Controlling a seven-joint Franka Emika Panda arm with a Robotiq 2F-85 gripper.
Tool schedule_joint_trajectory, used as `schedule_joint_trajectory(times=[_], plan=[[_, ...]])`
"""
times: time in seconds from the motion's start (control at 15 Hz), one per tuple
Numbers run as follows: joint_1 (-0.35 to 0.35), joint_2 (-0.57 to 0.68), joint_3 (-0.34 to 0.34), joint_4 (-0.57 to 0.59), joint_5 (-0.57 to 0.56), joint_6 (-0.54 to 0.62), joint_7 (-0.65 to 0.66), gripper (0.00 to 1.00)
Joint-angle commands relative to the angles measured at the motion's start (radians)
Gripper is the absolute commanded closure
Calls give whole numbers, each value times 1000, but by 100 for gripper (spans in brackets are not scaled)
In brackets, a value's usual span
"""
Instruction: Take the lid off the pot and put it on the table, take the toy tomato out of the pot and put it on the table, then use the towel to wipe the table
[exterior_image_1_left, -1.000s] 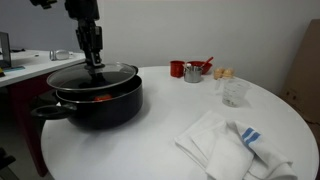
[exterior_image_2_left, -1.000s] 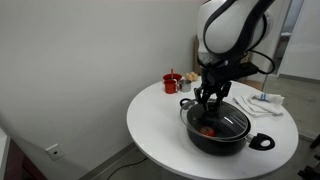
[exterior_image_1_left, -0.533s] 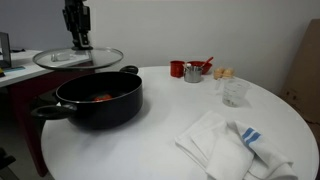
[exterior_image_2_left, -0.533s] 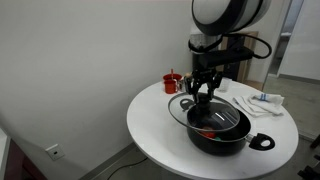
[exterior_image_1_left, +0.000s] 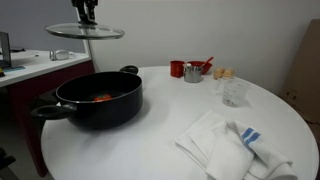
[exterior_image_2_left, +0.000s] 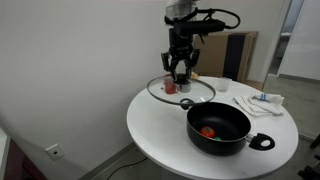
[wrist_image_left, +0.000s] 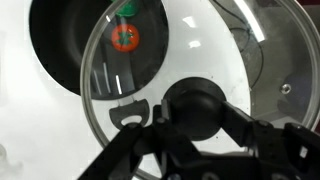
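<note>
The gripper will next move down away from the pot to put the lid on the bare tabletop patch (exterior_image_2_left: 154, 122), which is clear below the gripper, and let go of the lid's knob.
My gripper (exterior_image_2_left: 181, 76) is shut on the black knob (wrist_image_left: 194, 108) of the glass lid (exterior_image_2_left: 181, 90), which hangs level in the air, well above the table (exterior_image_2_left: 160, 125) and off to one side of the pot. In an exterior view the lid (exterior_image_1_left: 86, 31) floats high over the counter side. The wide black pot (exterior_image_1_left: 92, 100) stands open on the table, and the toy tomato (exterior_image_2_left: 208, 131) lies on its bottom, also seen through the glass in the wrist view (wrist_image_left: 125, 38). The white towel (exterior_image_1_left: 232, 143) with blue stripes lies crumpled near the table's front edge.
A red cup (exterior_image_1_left: 177, 69), utensils, a small metal cup (exterior_image_1_left: 192, 73) and a clear measuring cup (exterior_image_1_left: 235, 92) stand at the back of the table. A dark red-fronted counter (exterior_image_1_left: 28, 70) sits beside the table. A wall runs close behind.
The lid has come off the pot, risen, and travelled sideways away from it in my gripper. The pot, tomato and towel have stayed put.
</note>
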Motion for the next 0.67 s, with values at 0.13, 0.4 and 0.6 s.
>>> schedule_joint_trajectory(times=[0.13, 0.4, 0.6], plan=[[57, 216, 19, 343, 15, -134, -8, 74], [123, 371, 18, 542, -5, -136, 17, 74], [168, 491, -4, 679, -20, -142, 39, 74]])
